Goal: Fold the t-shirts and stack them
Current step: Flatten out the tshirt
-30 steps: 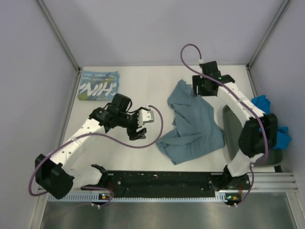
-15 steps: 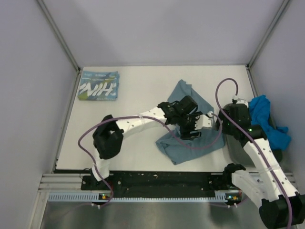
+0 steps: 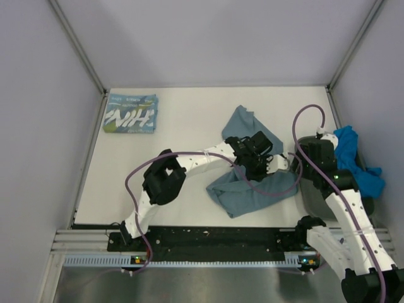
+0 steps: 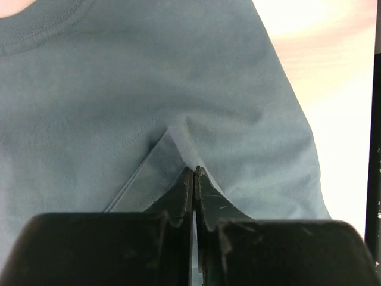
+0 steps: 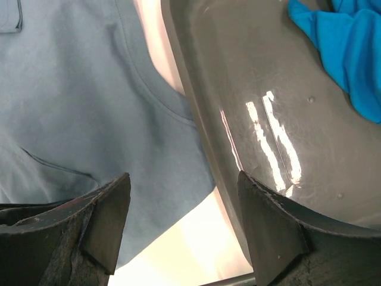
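The right gripper lowers onto the shirt's corner (image 3: 292, 189) (image 5: 199, 179) next and closes there, since it lies flat beside the tray's rim, below and between the open fingers.
A plain slate-teal t-shirt (image 3: 243, 192) lies crumpled at the table's middle right. My left gripper (image 3: 264, 164) is down on its middle, shut on a small raised fold of the cloth (image 4: 178, 143); the left gripper's tips (image 4: 194, 170) meet with the fabric peaked between them. My right gripper (image 3: 298, 165) hangs open over the shirt's right edge (image 5: 77, 107) and the tray's rim, holding nothing; the right gripper (image 5: 184, 199) shows wide-apart fingers. A folded teal t-shirt with white "NIH" lettering (image 3: 130, 118) lies at the far left. A bright blue t-shirt (image 3: 353, 158) is bunched in the tray.
A dark grey-green tray (image 3: 312, 196) sits at the right edge, its glossy wall (image 5: 256, 77) close beside the right fingers, with the bright blue cloth (image 5: 348, 42) in it. Grey walls close in the table on three sides. A black rail (image 3: 214, 237) runs along the near edge.
My left arm swung from the table's left across to the slate-teal t-shirt and shut on a fold of it. My right arm pulled back from the shirt's far end to the tray's edge.
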Motion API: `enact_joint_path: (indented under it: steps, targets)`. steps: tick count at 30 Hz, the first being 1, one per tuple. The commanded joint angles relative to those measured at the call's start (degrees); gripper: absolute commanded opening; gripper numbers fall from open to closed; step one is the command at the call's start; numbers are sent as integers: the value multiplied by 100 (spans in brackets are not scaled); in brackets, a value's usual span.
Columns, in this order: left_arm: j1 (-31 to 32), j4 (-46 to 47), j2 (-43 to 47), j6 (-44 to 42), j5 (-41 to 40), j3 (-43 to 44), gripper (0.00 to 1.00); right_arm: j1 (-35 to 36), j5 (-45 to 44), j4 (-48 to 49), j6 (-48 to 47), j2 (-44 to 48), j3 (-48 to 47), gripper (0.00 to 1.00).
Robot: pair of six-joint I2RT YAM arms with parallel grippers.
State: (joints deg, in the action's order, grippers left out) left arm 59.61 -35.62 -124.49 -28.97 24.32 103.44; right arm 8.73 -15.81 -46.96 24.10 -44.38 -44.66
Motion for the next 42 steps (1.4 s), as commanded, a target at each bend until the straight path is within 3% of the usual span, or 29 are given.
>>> enact_joint_path:
  steps: [1,6,12,15,21,26,28,31,32,33,38,42]
  targets:
    - [68,-260,117,164,-180,422,0,-29,95,126,25,18,-174,72]
    - [-519,-482,1379,506,-1271,38,0,-29,982,354,-343,-176,-174,69]
    - [-2548,-262,3112,981,-1043,-1192,0,-3,1282,389,-126,-931,-26,65]
    - [-3191,-253,3825,885,-1017,-2071,0,277,1266,591,95,-1449,300,63]
    - [-3948,-288,4783,744,-1078,-3188,0,929,720,881,297,-2784,467,63]
    - [-4142,-648,5197,577,-955,-3514,0,1033,1518,2004,385,-3340,730,63]
    - [-4195,-675,5294,568,-955,-3593,0,1122,1415,2182,499,-3611,705,53]
    - [-4370,-710,5443,594,-1051,-3559,0,1131,1423,2235,430,-3815,608,15]
    - [-4440,-762,5496,551,-1104,-3498,0,1139,1467,2183,368,-3737,582,2]
    - [-4502,-928,5557,437,-1226,-3358,0,1140,1484,2113,342,-3597,538,0]
    - [-4827,-1631,5918,-117,-2018,-2164,0,1131,1746,1077,-62,-1850,-470,0]
    - [-4951,-2220,6208,-249,-2351,-986,0,1140,1819,242,-458,-355,-2007,0]
